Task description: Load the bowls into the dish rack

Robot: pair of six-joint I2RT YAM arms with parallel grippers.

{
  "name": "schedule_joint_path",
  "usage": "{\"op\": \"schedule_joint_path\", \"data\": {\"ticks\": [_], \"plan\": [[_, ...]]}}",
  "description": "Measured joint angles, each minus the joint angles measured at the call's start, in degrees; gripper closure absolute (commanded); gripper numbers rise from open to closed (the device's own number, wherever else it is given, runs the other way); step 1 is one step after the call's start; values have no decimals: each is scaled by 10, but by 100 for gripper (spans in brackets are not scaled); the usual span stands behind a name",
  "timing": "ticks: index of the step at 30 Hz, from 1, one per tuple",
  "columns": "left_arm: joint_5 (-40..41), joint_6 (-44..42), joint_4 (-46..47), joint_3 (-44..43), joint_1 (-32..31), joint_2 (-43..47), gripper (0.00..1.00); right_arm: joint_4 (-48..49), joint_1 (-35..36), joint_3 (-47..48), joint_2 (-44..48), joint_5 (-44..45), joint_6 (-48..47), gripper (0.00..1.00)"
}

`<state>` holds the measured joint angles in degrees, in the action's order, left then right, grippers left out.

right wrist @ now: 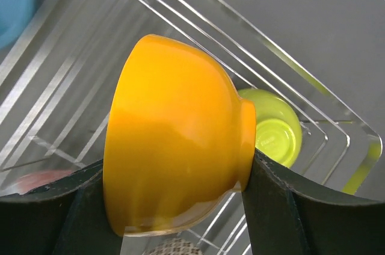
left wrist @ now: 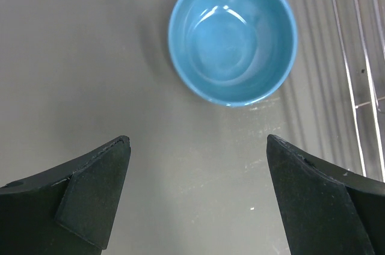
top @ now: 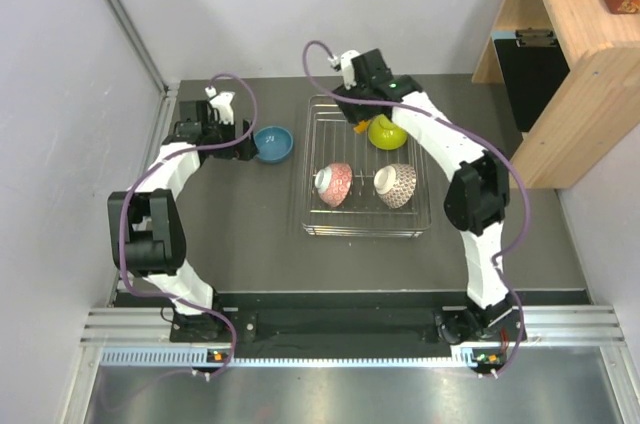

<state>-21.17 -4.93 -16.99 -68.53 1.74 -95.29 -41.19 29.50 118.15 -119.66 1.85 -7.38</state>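
I should next lower and tilt my right gripper toward the rack's empty far corner by the blue bowl [top: 272,144], beside the lime-yellow bowl.
My right gripper [top: 358,116] [right wrist: 177,165] is shut on the orange bowl [right wrist: 174,147], held on its side above the far end of the wire dish rack [top: 365,232] [right wrist: 313,104]. A lime-yellow bowl [top: 387,131] [right wrist: 274,129] lies tilted in the rack just beyond it. Two patterned white bowls, pinkish-red [top: 334,184] and brownish-grey [top: 395,185], lie on their sides in the rack's near half. The blue bowl [top: 272,144] [left wrist: 233,35] stands upright on the table left of the rack. My left gripper [top: 243,144] [left wrist: 198,141] is open just short of it, touching nothing.
A wooden shelf unit [top: 575,54] stands at the back right with a book and a box on top. Grey walls close in the table at left and back. The rack's left wires [left wrist: 361,56] run close beside the blue bowl.
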Motion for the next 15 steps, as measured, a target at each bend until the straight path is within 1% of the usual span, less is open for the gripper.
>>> {"op": "schedule_joint_path", "data": {"ticks": [2, 7, 11, 15], "plan": [[-5, 4, 7, 10, 7, 1, 1, -5, 17, 5, -25, 51, -23, 100], [-19, 11, 14, 20, 13, 3, 1, -13, 34, 15, -81, 143, -71, 100], [-29, 19, 21, 26, 13, 10, 1, -17, 38, 28, -111, 187, -101, 100], [-37, 22, 25, 28, 13, 19, 1, -17, 45, 35, -123, 216, -127, 100]]}}
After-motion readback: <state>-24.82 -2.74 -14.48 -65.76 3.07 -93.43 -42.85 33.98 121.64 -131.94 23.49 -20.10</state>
